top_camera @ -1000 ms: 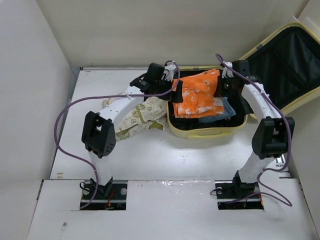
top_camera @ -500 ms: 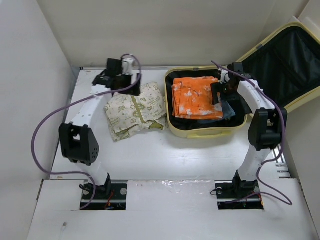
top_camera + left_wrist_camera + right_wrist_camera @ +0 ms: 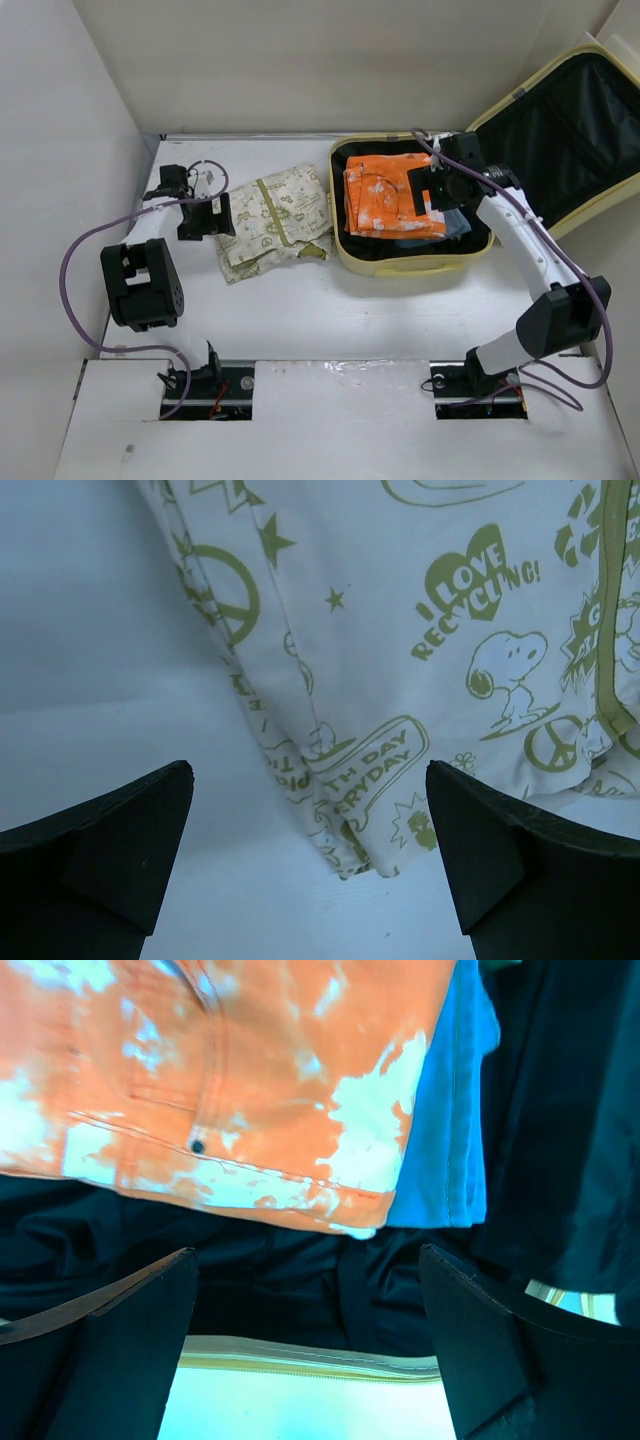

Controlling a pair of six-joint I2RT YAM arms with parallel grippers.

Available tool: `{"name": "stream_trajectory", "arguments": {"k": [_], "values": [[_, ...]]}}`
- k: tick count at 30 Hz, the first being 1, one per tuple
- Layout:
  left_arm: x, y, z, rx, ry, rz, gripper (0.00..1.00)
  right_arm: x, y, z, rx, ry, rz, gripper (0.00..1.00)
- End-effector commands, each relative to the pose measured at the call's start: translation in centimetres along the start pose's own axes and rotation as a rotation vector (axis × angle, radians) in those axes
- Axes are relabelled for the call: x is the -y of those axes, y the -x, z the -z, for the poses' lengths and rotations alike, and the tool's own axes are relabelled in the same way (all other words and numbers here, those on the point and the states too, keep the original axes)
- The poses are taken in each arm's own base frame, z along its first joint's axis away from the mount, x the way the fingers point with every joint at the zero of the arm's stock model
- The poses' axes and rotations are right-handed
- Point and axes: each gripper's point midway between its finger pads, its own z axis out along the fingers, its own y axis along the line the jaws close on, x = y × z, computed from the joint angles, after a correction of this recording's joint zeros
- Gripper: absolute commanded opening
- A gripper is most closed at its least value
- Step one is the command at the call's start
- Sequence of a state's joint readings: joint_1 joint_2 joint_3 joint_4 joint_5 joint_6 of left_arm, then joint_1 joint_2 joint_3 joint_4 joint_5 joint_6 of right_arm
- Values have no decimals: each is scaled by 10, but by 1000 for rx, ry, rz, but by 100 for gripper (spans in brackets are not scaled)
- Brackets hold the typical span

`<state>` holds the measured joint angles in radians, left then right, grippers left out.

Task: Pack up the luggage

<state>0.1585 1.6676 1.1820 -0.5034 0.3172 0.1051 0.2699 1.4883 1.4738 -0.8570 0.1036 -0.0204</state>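
Note:
The white garment's side hem by the peace sign borders bare tabletop, so my left gripper moves outward next, comes down onto that hem and closes there.
The luggage (image 3: pixel 412 266) lies open at the back right, its pale yellow lid (image 3: pixel 532 88) leaning back and showing black lining. Inside it an orange-and-white garment (image 3: pixel 385 195) lies flat over a blue one (image 3: pixel 457 222). My right gripper (image 3: pixel 432 190) hovers open over the orange garment's right edge with nothing between its fingers. The right wrist view shows the orange garment (image 3: pixel 200 1070), the blue one (image 3: pixel 450 1140) and the luggage's rim (image 3: pixel 300 1360). A white garment with green prints (image 3: pixel 275 215) lies on the table left of the luggage. My left gripper (image 3: pixel 207 218) stands open just left of it, its folded corner (image 3: pixel 360 810) ahead of the jaws.
White walls close in the table (image 3: pixel 300 300) on the left, back and right. The left arm's elbow (image 3: pixel 140 285) is folded low at the left side, with a purple cable (image 3: pixel 75 300) looping out from it. Both arm bases sit at the near edge.
The right gripper opened and released the orange garment, which now lies flat in the luggage. The left arm swung from the luggage to the left side of the printed garment.

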Motion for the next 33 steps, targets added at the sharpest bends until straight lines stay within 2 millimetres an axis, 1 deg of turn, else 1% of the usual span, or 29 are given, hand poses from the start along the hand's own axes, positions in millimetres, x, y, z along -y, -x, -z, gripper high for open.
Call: {"name": "stream_trajectory", "arguments": {"k": [1, 2, 4, 5, 6, 7, 8, 9, 11, 12, 14, 15, 16, 17, 19, 20, 21, 22, 23, 24, 25, 26, 28, 29, 31, 32, 33], "values": [[10, 9, -14, 33, -78, 33, 100, 3, -15, -7, -42, -58, -21, 95], [9, 7, -18, 19, -79, 37, 100, 0, -20, -4, -50, -59, -10, 95], [4, 7, -25, 10, -55, 60, 100, 0, -22, -2, -48, -73, -1, 95], [-1, 0, -35, -23, -40, 70, 100, 0, -22, -2, -48, -73, -1, 95], [-7, 0, -39, -31, -12, 72, 100, 1, -24, 3, -37, -72, -3, 95], [-10, -4, -44, -48, -3, 77, 100, 0, -27, 2, -46, -73, -11, 95], [-12, -7, -52, -70, -3, 83, 100, 1, -25, 6, -33, -72, -13, 95], [-11, -10, -56, -83, -15, 87, 100, 1, -27, 7, -32, -72, -13, 95], [-4, -8, -63, -94, -67, 93, 100, 1, -27, 7, -32, -72, -13, 95], [4, -11, -66, -105, -100, 75, 100, 1, -27, 7, -32, -72, -22, 95], [19, 0, -64, -79, -193, 53, 100, 1, -27, 7, -32, -72, -22, 95], [25, -6, -71, -103, -228, 46, 100, 2, -27, 7, -32, -81, -22, 95], [28, -2, -69, -92, -247, 33, 100, 2, -27, 7, -32, -82, -22, 95], [34, -5, -72, -106, -285, 41, 100, 2, -27, 9, -33, -82, -31, 95], [37, -7, -76, -128, -317, 41, 100, -1, -26, 10, -32, -76, -24, 95], [40, -10, -78, -136, -344, 39, 97, -1, -26, 10, -32, -76, -24, 95], [41, -7, -80, -134, -353, 39, 94, 1, -26, 10, -31, -85, -24, 95], [40, -9, -83, -149, -354, 46, 89, 1, -29, 10, -40, -86, -22, 95], [41, -12, -85, -156, -366, 51, 75, 1, -29, 10, -40, -86, -31, 95], [41, -8, -85, -148, -366, 47, 67, 1, -29, 10, -40, -86, -31, 95], [40, -10, -91, -162, -367, 54, 60, 2, -25, 12, -30, -94, -33, 95], [39, -13, -93, -170, -367, 58, 50, 2, -25, 12, -30, -94, -33, 95], [37, -9, -96, -171, -359, 43, 3, 4, -27, 12, -39, -106, -31, 95], [36, -9, -97, -178, -360, 38, 0, 1, -27, 13, -38, -100, -24, 95], [42, -6, -92, -181, -397, 29, 0, 1, -23, 15, -27, -99, -26, 95], [38, 0, -87, -168, -407, 32, 0, 3, -26, 15, -37, -109, -24, 95], [32, 2, -75, -166, -416, 27, 0, 3, -23, 17, -28, -109, -25, 95]]}}
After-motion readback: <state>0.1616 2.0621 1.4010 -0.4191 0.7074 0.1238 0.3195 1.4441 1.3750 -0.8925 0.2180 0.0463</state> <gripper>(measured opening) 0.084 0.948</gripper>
